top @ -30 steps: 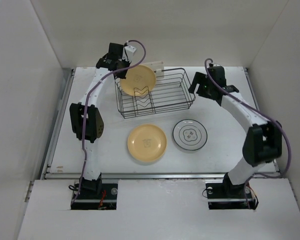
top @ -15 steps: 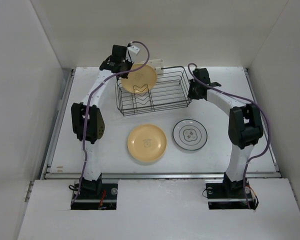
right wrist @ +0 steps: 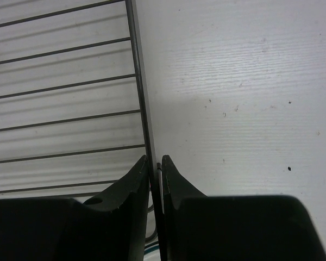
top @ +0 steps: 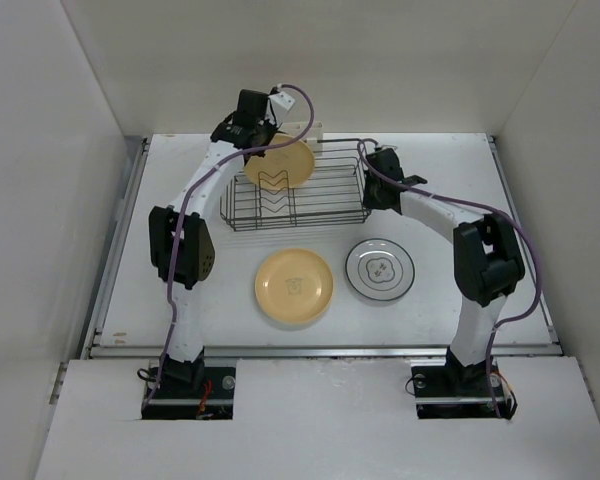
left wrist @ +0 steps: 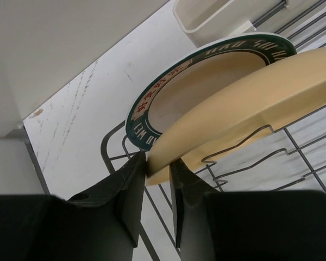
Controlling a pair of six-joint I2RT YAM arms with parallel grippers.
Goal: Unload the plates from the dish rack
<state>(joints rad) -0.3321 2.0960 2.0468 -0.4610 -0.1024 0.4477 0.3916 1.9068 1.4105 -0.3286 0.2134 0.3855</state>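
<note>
My left gripper rises clear of the wires next, turns back and comes down onto that plate, since another yellow plate lies flat before the rack.
The dish rack stands at the back of the table. A yellow plate leans upright in its left end. My left gripper is shut on this yellow plate, its fingertips pinching the rim's upper left edge. Right behind it stands a plate with a dark green lettered rim. My right gripper is shut on the dish rack's right end wire. Another yellow plate and a white plate with a dark rim lie flat on the table in front of the rack.
A white plastic holder hangs on the rack's far side. White walls enclose the table on the left, back and right. Purple cables loop over both arms above the rack.
My right arm swung in from the right and closed on the rack's end wire. The rack slid left. My left gripper and the yellow plate shifted slightly right.
</note>
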